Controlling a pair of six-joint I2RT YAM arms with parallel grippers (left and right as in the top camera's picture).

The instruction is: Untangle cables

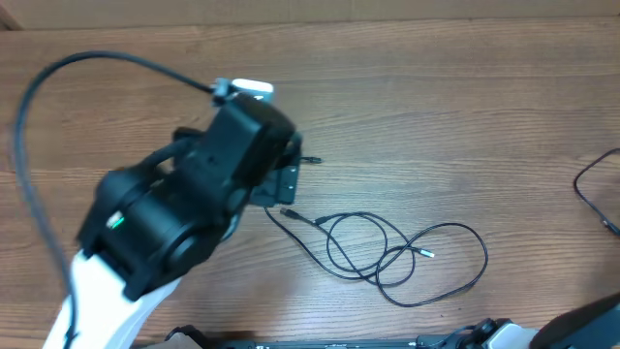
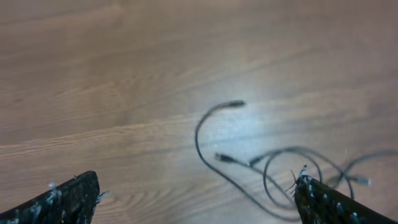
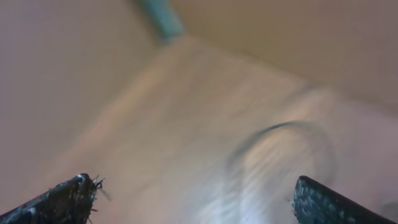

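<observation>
My right gripper should shift to the left in the overhead view next, then lower to the second black cable's wide outer bend, which lies clear of the crossings.
The cables [image 1: 387, 254] are thin black cords lying in loose overlapping loops on the wooden table, right of centre. One plug [image 1: 291, 212] points at my left arm and a silver-tipped plug [image 1: 426, 254] sits inside the loops. My left gripper [image 1: 289, 176] hovers just left of them. In the left wrist view the left gripper [image 2: 196, 194] is open and holds nothing, with the cables [image 2: 267, 171] ahead and to its right. My right gripper [image 3: 196, 199] is open too. That view is blurred, showing only a faint curved cord [image 3: 280, 134] ahead.
Another thin black cord [image 1: 593, 189] loops in at the table's right edge. Part of the right arm [image 1: 586, 325] shows at the bottom right corner. A thick black arm cable [image 1: 29, 107] arcs over the left side of the table [image 1: 436, 97].
</observation>
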